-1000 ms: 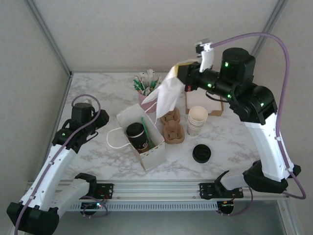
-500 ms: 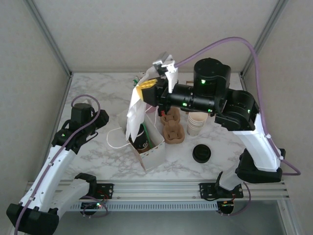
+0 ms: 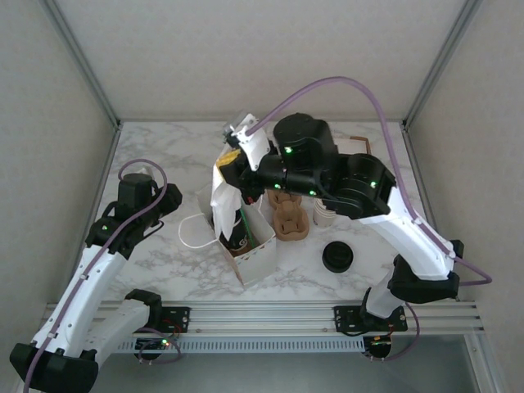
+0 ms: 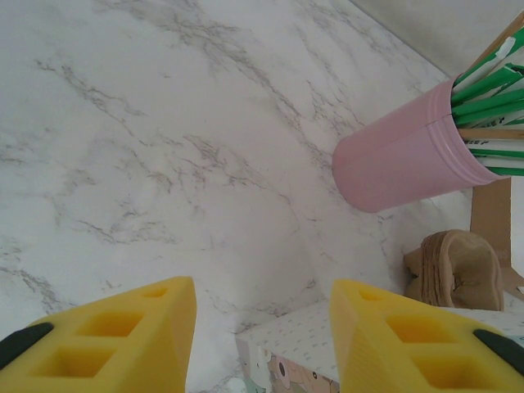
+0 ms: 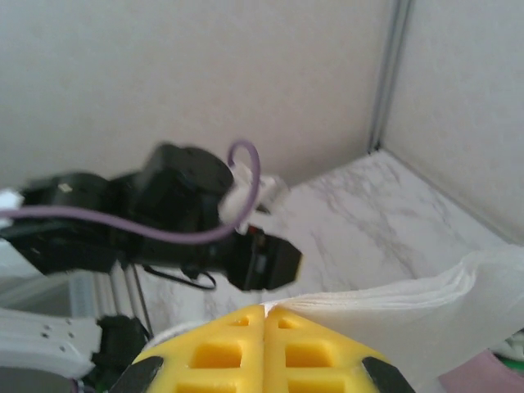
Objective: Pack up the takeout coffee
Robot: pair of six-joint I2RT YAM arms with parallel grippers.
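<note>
My right gripper will next move back and down into the bag's opening (image 3: 255,219) and release the napkins beside the cup, since their lower ends already hang there.
The takeout coffee (image 3: 237,232), a dark-sleeved cup with a black lid, stands inside the open white paper bag (image 3: 255,255) at mid-table. A white napkin bundle (image 3: 219,195) partly covers it. My right gripper (image 3: 231,160) hovers over the bag's far end, shut on those napkins, which hang down into the bag's mouth. In the right wrist view the yellow fingers (image 5: 264,315) press together on the napkin's (image 5: 409,303) edge. My left gripper (image 4: 262,327) is open and holds nothing, low over the marble just left of the bag's corner (image 4: 303,344).
A pink cup of green stirrers (image 4: 401,164) stands behind the bag. A brown pulp cup carrier (image 3: 290,219) lies right of the bag, with lidless cream cups (image 3: 324,214) beside it under the right arm. A loose black lid (image 3: 337,256) lies near the front.
My right arm has swung left from the back right, carrying the napkins over the bag and lowering them into its mouth. The left arm has not moved.
</note>
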